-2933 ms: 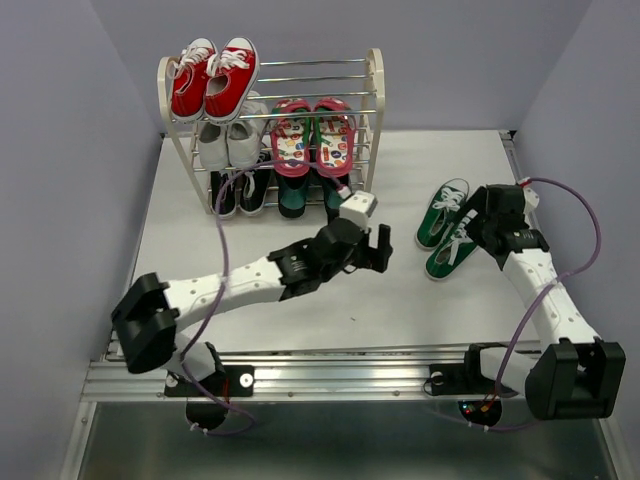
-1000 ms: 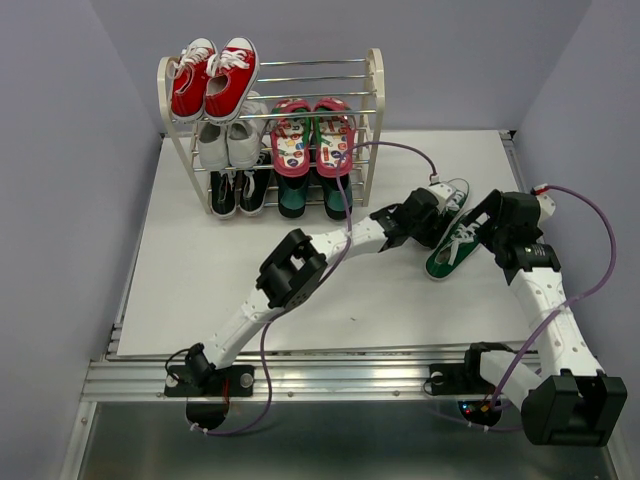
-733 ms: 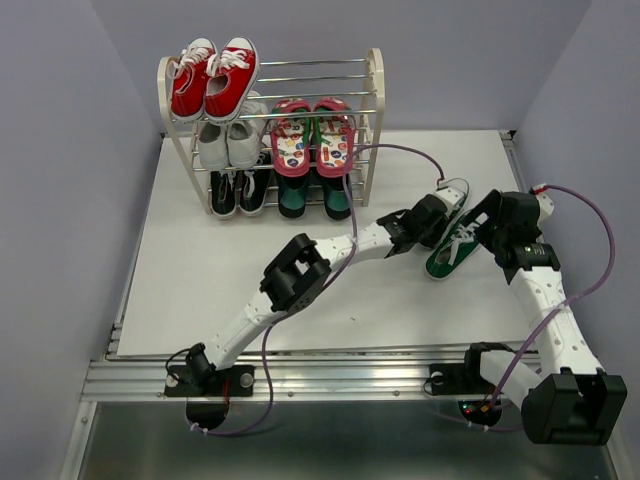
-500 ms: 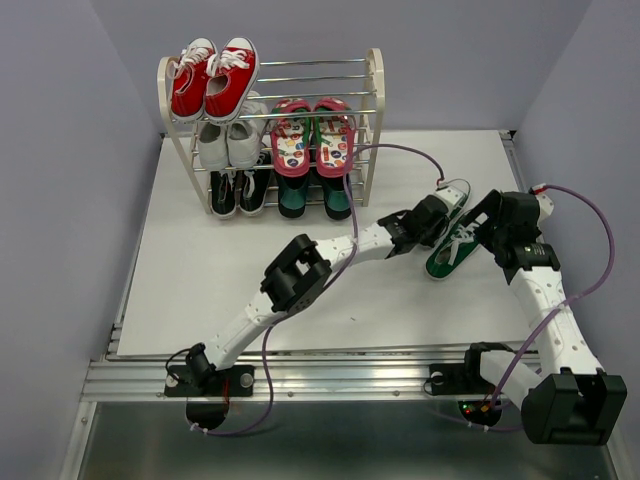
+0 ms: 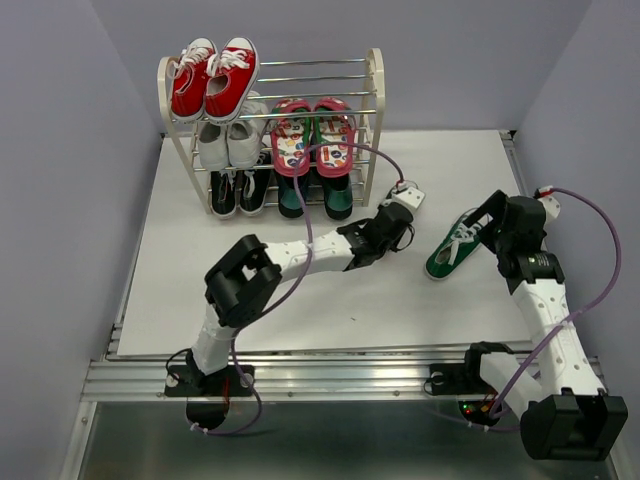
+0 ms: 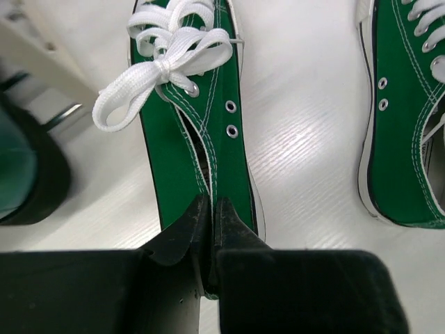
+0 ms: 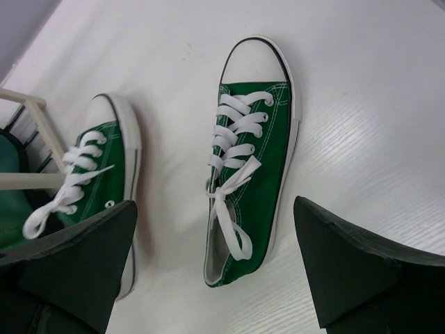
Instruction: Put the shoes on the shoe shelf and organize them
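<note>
The left gripper rises outward and to the left in the top view next and releases the green sneaker there. The rods of the top level beside the red sneakers are bare.
My left gripper (image 6: 211, 206) is shut on both side walls of a green canvas sneaker (image 6: 198, 118) at its heel opening, pinching them together. In the top view that sneaker's white toe (image 5: 410, 193) shows just past the left gripper (image 5: 397, 215), close to the shoe shelf's (image 5: 376, 100) right leg. The other green sneaker (image 5: 450, 250) lies on the table. My right gripper (image 7: 215, 209) hovers open over this sneaker (image 7: 250, 160), without touching it. Pink flip-flops (image 5: 312, 135) sit on the middle tier and dark green loafers (image 5: 315, 195) on the bottom one.
Red sneakers (image 5: 212, 78) fill the left of the top tier, with white sneakers (image 5: 228, 140) and black sneakers (image 5: 238, 190) below them. The top tier's right half shows bare rods (image 5: 320, 75). A shelf leg (image 6: 35, 49) and a loafer (image 6: 21, 174) stand near the held sneaker.
My left gripper shut on one green sneaker and drew it left, away from its partner and toward the shelf. The right arm barely moved and stayed open.
</note>
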Available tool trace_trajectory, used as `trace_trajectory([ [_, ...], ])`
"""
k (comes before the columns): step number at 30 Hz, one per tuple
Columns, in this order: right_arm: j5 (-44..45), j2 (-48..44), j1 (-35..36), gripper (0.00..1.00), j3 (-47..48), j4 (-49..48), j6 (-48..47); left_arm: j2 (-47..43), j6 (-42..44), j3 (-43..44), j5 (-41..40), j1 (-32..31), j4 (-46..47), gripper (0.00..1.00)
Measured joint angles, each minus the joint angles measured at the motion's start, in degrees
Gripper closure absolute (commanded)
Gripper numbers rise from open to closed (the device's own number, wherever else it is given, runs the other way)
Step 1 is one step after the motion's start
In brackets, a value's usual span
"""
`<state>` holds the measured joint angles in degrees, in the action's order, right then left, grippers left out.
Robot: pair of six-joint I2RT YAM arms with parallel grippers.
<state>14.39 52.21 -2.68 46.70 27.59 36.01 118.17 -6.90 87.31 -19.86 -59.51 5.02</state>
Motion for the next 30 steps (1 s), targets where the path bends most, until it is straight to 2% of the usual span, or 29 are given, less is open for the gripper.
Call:
trace_trajectory([
  [9, 0.13, -0.42, 0.00, 0.00, -0.68, -1.22, -0.02, -19.39, 1.44, -10.67, -4.85, -0.46, -0.11, 1.00],
  [16, -0.33, 1.07, 0.00, 0.00, -0.68, -1.46, -0.04, -29.05, 5.66, -11.28, -6.56, -5.38, -3.13, 1.00],
  [20, -0.39, 1.07, 0.00, 0.00, -0.70, -1.55, -0.04, -36.13, 8.02, -11.98, -4.94, -8.74, -4.74, 1.00],
  [24, -0.31, 0.72, 0.00, 0.00, -0.76, -1.66, -0.04, -40.94, 9.53, -11.98, -5.31, -9.03, -4.61, 1.00],
  [30, 0.50, 0.15, 0.00, 0.00, -0.81, -2.25, -0.02, -43.91, 14.88, -11.80, -11.78, -8.44, -2.10, 1.00],
])
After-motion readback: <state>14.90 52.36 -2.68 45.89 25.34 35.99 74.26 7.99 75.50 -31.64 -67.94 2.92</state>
